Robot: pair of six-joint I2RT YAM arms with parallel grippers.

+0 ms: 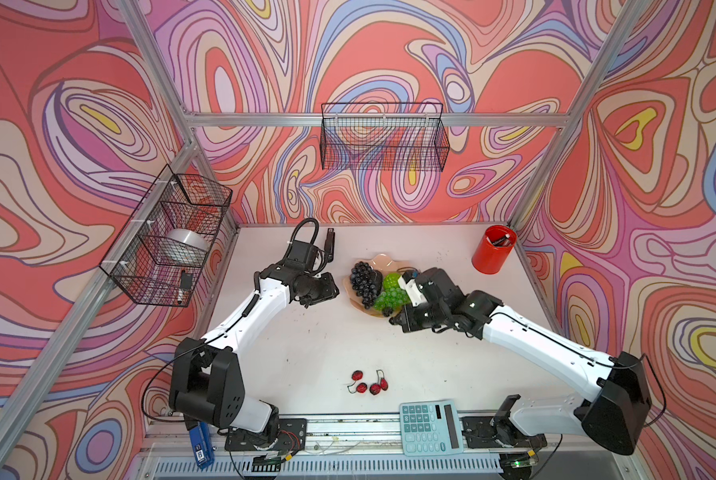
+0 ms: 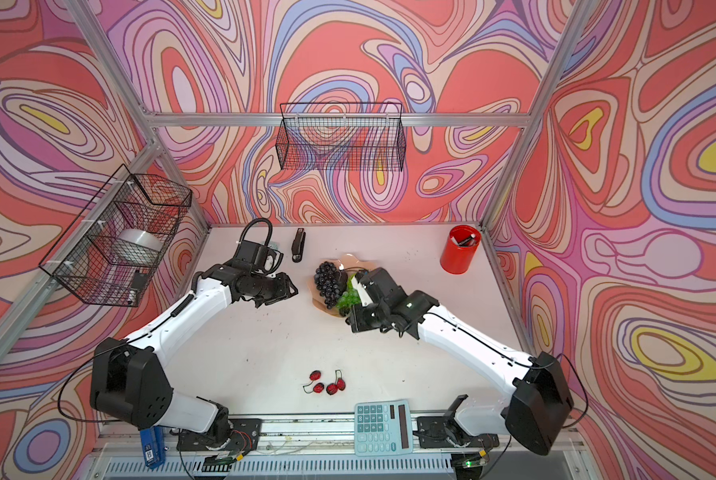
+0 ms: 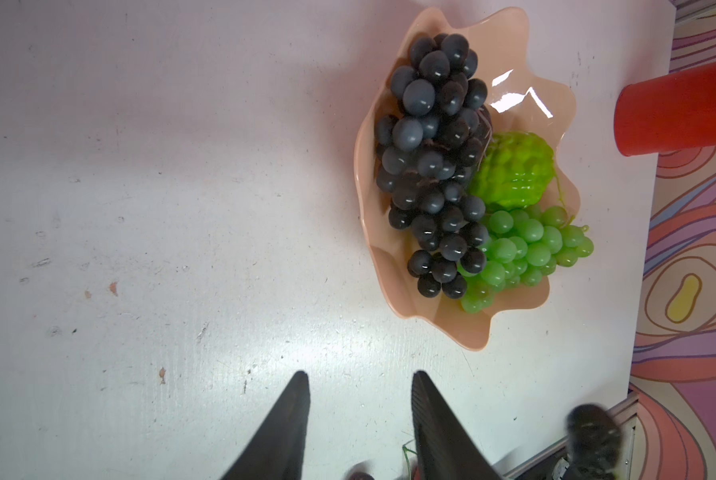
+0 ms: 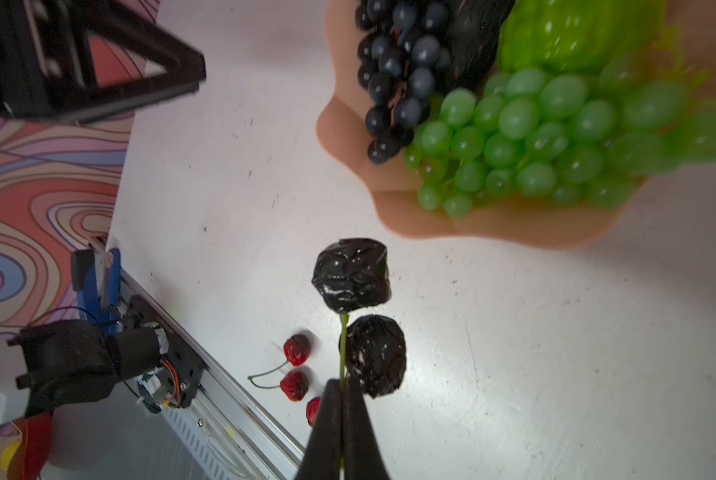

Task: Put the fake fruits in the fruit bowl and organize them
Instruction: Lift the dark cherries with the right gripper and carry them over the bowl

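Note:
The right gripper will next move outward past the lime-green ball, lower the berries and let go of the stem, since the bowl's bare far hollow is outward of the ball.
The peach fruit bowl [image 1: 379, 259] [image 3: 514, 33] [image 4: 493, 228] holds a dark purple grape bunch [image 1: 364, 280] [image 3: 435, 166], a green grape bunch [image 1: 387, 299] [image 3: 526, 249] [image 4: 555, 133] and a bumpy lime-green ball [image 1: 391, 280] [image 3: 514, 170]. A dark avocado [image 4: 474, 33] peeks out between them. My right gripper [image 4: 342, 384] [image 1: 394, 316] is shut on the thin green stem of two black berries [image 4: 351, 274] [image 1: 388, 309], beside the bowl's near rim. My left gripper [image 3: 360, 374] [image 1: 334, 286] stands open and empty over the table, left of the bowl. Red cherries [image 1: 368, 382] [image 2: 327, 382] [image 4: 296, 365] lie near the table's front.
A red cup [image 1: 493, 249] stands at the back right. A teal calculator [image 1: 429, 426] lies on the front rail, and a black stapler [image 2: 298, 245] at the back. Wire baskets [image 1: 383, 137] [image 1: 169, 237] hang on the walls. A blue object [image 1: 200, 444] sits at the front left.

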